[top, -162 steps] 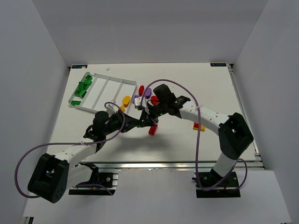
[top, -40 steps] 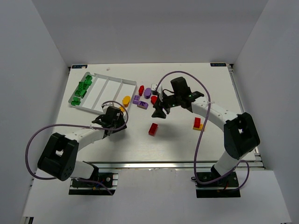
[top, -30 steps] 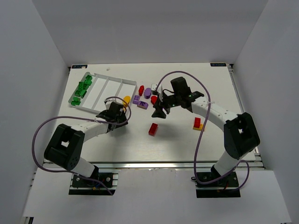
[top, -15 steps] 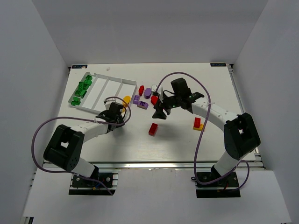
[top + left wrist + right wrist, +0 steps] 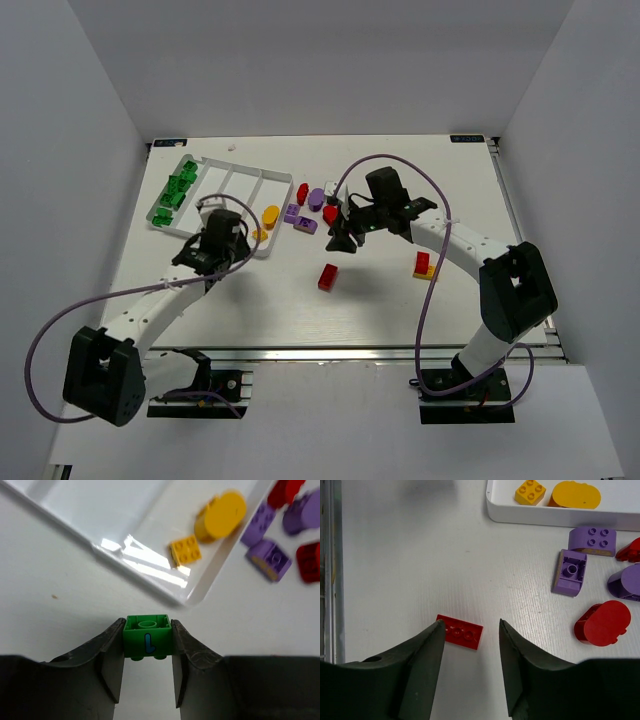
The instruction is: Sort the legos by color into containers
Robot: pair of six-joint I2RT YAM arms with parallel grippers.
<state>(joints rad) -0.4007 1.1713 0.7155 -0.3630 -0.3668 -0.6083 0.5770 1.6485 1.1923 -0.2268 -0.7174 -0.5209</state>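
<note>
The green legos' container (image 5: pixel 177 194) is outward of the left gripper, to its left in the top view, so the robot should swing that gripper over it and release this matching green lego.
My left gripper (image 5: pixel 147 645) is shut on a green lego (image 5: pixel 147 637) marked with a blue letter, held well above the table short of the white tray's near corner (image 5: pixel 150 577). From above, that gripper (image 5: pixel 215 250) hangs beside the tray (image 5: pixel 232 176). Several green legos (image 5: pixel 175 190) fill the leftmost container. A yellow oval (image 5: pixel 221 516) and a yellow square (image 5: pixel 185 551) lie in the rightmost one. My right gripper (image 5: pixel 469 625) is open over a flat red lego (image 5: pixel 461 631), its left finger overlapping one end. In the top view, the right gripper (image 5: pixel 340 243) hovers above the red lego (image 5: pixel 328 276).
Loose purple legos (image 5: pixel 292 212) (image 5: pixel 306 226) (image 5: pixel 317 197) and red ones (image 5: pixel 303 192) (image 5: pixel 330 213) lie right of the tray. A red-and-yellow pair (image 5: pixel 424 265) sits under the right forearm. A red oval (image 5: pixel 602 622) and purple pieces (image 5: pixel 572 572) are close to my right gripper.
My left arm has swung left along the tray's near edge, away from the yellow legos, with the green lego in its jaws. The right gripper has moved right, jaws slightly wider.
</note>
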